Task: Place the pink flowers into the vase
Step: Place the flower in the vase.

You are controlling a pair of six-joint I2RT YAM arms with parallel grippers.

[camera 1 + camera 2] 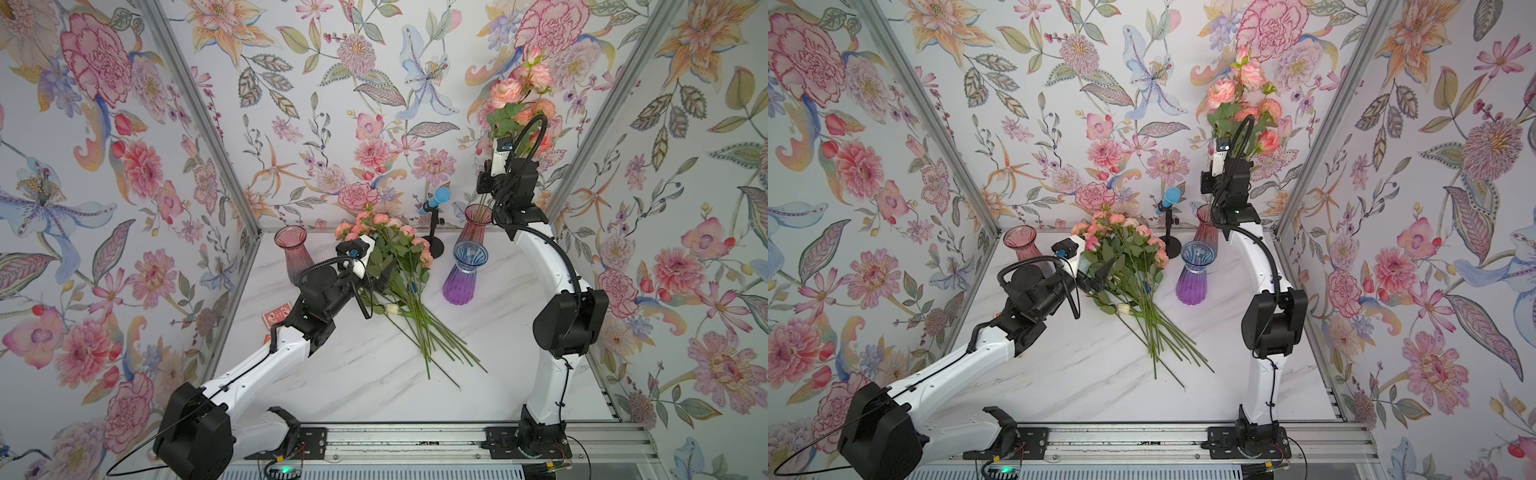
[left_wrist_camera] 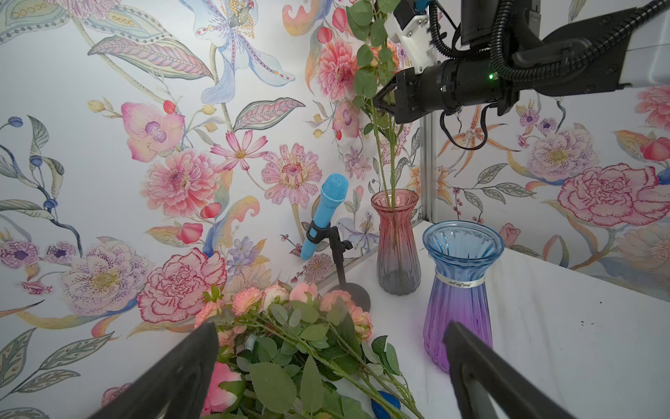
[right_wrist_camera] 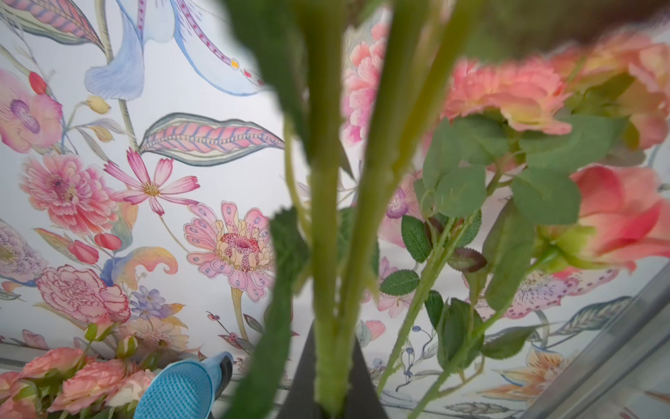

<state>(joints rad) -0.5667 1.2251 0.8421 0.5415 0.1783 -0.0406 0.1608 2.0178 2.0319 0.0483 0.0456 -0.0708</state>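
Note:
The ends of the green stems are inside the vase. My right gripper will move down toward the opening of the pink-to-grey vase [image 1: 478, 224] below it, then release the stems.
A bundle of pink flowers [image 1: 390, 266] [image 1: 1125, 257] lies on the white marble table, blooms toward the back wall. My left gripper [image 2: 330, 366] hovers open over its leafy middle, one finger [image 2: 188, 362] on each side and nothing held. My right gripper [image 2: 380, 99] [image 3: 331, 381] is shut on the green stems [image 2: 388, 159] of several pink flowers [image 1: 519, 95] [image 1: 1241, 95], held upright. Their lower ends stand inside the pink-to-grey glass vase [image 1: 478, 224] [image 1: 1206, 226] [image 2: 397, 239] at the back right.
A blue-to-purple vase [image 1: 465, 274] [image 2: 458, 294] stands in front of the pink vase. Another pink vase [image 1: 293, 253] is at the back left. A blue microphone [image 1: 434, 199] on a black stand sits by the back wall. Red cards [image 1: 276, 318] lie under my left arm.

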